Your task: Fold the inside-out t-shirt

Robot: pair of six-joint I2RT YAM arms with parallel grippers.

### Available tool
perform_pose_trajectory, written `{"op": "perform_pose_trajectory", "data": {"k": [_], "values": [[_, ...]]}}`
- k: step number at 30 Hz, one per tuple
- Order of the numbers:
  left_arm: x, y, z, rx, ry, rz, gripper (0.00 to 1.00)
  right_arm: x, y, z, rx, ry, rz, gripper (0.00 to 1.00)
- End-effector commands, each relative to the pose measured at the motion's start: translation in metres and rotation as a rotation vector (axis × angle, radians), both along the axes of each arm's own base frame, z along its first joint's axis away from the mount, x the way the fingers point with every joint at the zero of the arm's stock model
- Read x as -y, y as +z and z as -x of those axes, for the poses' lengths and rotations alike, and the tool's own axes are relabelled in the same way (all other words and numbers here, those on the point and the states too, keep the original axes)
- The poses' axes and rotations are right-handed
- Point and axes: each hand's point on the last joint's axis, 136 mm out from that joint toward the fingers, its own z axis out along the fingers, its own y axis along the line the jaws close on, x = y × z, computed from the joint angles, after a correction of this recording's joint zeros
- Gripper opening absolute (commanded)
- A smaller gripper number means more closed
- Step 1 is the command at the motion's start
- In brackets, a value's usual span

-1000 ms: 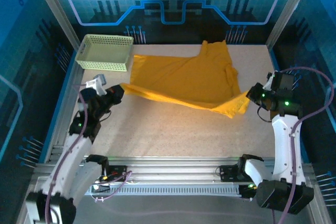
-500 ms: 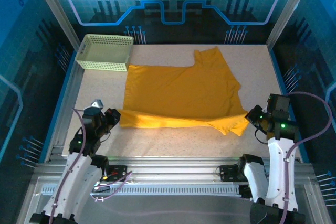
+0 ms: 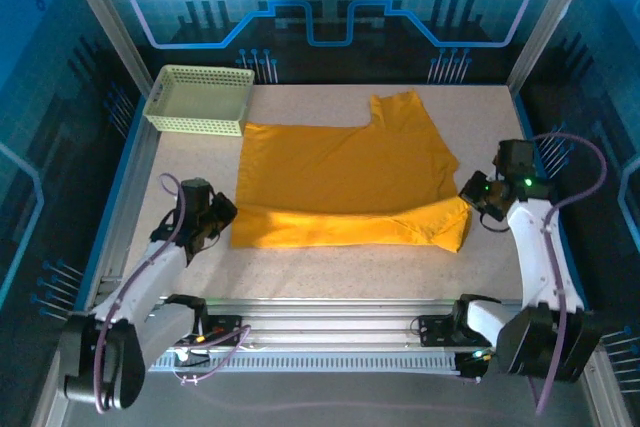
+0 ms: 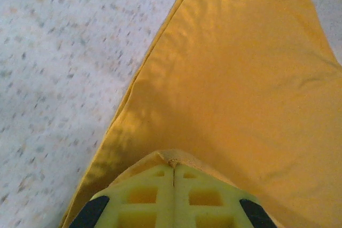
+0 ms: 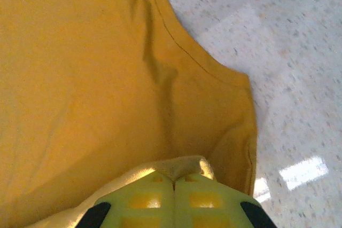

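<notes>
The cloth (image 3: 440,166) (image 5: 195,102) beside the t-shirt's curved neckline is still uncovered, so the robot's right gripper will carry the folded cloth's end outward over that part and let go of it.
The mustard-yellow t-shirt (image 3: 345,162) lies spread on the speckled table (image 3: 330,262), its near edge folded over in a long band (image 3: 340,227) from left to right. My left gripper (image 3: 226,215) pinches the band's left end; its yellow jaws (image 4: 173,168) are shut on a cloth edge, with the t-shirt (image 4: 235,73) stretching away. My right gripper (image 3: 468,199) holds the band's right end; in the right wrist view the gripper (image 5: 174,181) is shut on a fold of the t-shirt (image 5: 80,68). No lettering shows.
A pale yellow-green mesh basket (image 3: 200,99) stands at the back left corner, just left of the shirt's far edge. Bare tabletop (image 3: 330,267) runs along the front between the two arm bases. Metal frame posts (image 3: 100,22) rise at the back corners.
Both grippers have carried the shirt's near edge: first pulled toward the front and laid down, then moved back away from the front, so the folded band now lies further over the shirt.
</notes>
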Motion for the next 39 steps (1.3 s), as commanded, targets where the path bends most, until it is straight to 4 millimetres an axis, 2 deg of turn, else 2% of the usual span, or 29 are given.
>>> {"op": "perform_pose_trajectory", "data": {"k": [1,5,11,17,26,27,29,31,33,34,36,38,39], "values": [[-0.002,0.018,-0.032,0.076,-0.004,-0.059,0.00,-0.002,0.015,-0.033,0.049,0.047,0.100,0.00],[0.000,0.014,-0.054,0.053,-0.016,-0.078,0.00,-0.015,0.009,-0.061,0.010,0.098,0.151,0.01],[-0.005,0.000,-0.072,-0.002,-0.012,-0.130,0.00,-0.011,-0.008,-0.089,-0.049,0.082,0.207,0.01],[-0.006,-0.015,-0.076,-0.038,-0.016,-0.142,0.01,-0.008,-0.017,-0.108,-0.063,0.080,0.229,0.03],[-0.009,-0.022,-0.085,-0.069,-0.013,-0.175,0.06,-0.008,-0.031,-0.132,-0.086,0.090,0.230,0.05],[-0.010,-0.023,-0.087,-0.075,-0.008,-0.181,0.08,-0.008,-0.032,-0.134,-0.090,0.092,0.230,0.06],[-0.013,-0.024,-0.089,-0.089,0.001,-0.190,0.15,-0.008,-0.033,-0.138,-0.091,0.097,0.231,0.17],[-0.017,-0.022,-0.089,-0.109,0.012,-0.211,0.41,-0.007,-0.028,-0.140,-0.088,0.103,0.244,0.36],[-0.024,-0.015,-0.086,-0.132,0.044,-0.236,0.56,-0.004,-0.017,-0.138,-0.082,0.108,0.267,0.53],[-0.026,-0.010,-0.083,-0.138,0.055,-0.242,0.63,-0.003,-0.011,-0.135,-0.075,0.116,0.276,0.57],[-0.024,0.004,-0.077,-0.116,0.053,-0.246,0.68,-0.003,0.000,-0.124,-0.055,0.120,0.285,0.60],[-0.012,0.019,-0.069,-0.082,0.010,-0.259,0.72,-0.011,0.004,-0.110,-0.031,0.156,0.251,0.60],[-0.002,0.024,-0.065,-0.066,-0.025,-0.253,0.73,-0.017,-0.001,-0.099,-0.035,0.176,0.225,0.60]]}}
